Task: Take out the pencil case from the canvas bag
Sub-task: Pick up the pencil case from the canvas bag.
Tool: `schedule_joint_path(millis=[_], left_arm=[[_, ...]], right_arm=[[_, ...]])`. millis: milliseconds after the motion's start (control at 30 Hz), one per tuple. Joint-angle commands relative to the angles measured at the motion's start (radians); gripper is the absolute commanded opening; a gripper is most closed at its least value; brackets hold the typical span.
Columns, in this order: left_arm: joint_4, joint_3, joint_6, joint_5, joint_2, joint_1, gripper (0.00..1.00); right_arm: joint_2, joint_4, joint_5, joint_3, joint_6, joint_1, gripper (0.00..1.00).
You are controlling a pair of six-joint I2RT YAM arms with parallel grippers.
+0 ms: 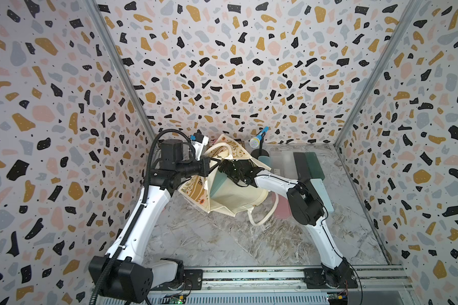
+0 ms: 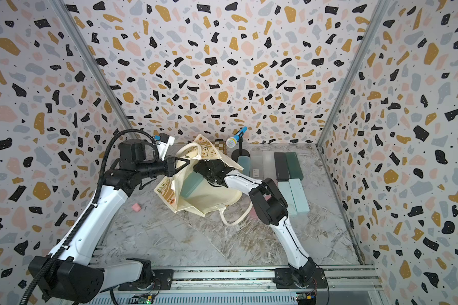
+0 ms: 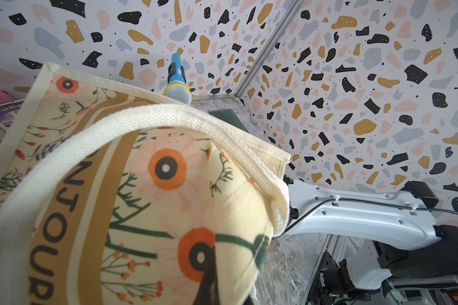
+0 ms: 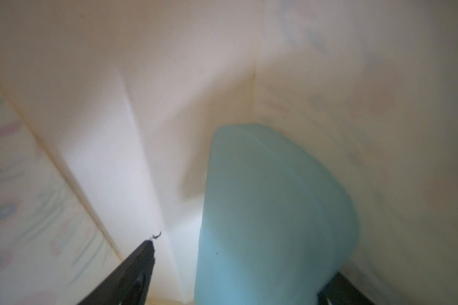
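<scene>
My right gripper turns inside the bag next and closes astride the pencil case's narrow edge point(image 1: 224, 183) point(image 4: 313, 195). The pencil case stands at an angle between the gripper's open fingers.
The cream canvas bag point(image 1: 236, 196) point(image 2: 209, 196) with floral print rests on the marble table, held open, mouth facing right. My left gripper point(image 1: 216, 164) point(image 2: 187, 161) point(image 3: 212, 280) is shut on its upper rim, by the white handle point(image 3: 90, 137). A pale teal pencil case point(image 1: 218, 184) point(image 2: 192, 184) point(image 4: 270, 211) stands inside the bag. My right gripper point(image 1: 226, 173) point(image 2: 201, 171) point(image 4: 242, 264) reaches into the mouth and is open. One of its fingers point(image 4: 140, 264) stands apart from the case; the opposite one sits close beside the case.
A blue toy microphone point(image 1: 257, 140) on a black stand rises behind the bag. Several other flat cases point(image 1: 310, 163) lie in rows at the right, a pink one point(image 1: 282, 208) by my right arm. The bag's second handle point(image 1: 262, 219) loops onto the table. A small pink piece point(image 2: 136, 207) lies at left.
</scene>
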State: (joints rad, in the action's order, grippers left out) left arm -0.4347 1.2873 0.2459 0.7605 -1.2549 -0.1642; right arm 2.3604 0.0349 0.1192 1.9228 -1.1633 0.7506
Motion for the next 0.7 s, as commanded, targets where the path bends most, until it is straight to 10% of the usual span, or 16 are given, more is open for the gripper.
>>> schedule_joint_path(millis=[0, 300, 667], left_arm=[[0.070, 0.012, -0.007, 0.158, 0.040, -0.009, 0.00], [0.104, 0.008, -0.007, 0.253, 0.045, -0.030, 0.00], [0.106, 0.009, -0.018, 0.277, 0.052, -0.041, 0.00]], right_arm=[[0.035, 0.159, -0.079, 0.048, 0.047, -0.022, 0.89], [0.146, 0.254, -0.115, 0.194, 0.087, -0.019, 0.91], [0.171, 0.274, -0.118, 0.231, 0.105, -0.020, 0.70]])
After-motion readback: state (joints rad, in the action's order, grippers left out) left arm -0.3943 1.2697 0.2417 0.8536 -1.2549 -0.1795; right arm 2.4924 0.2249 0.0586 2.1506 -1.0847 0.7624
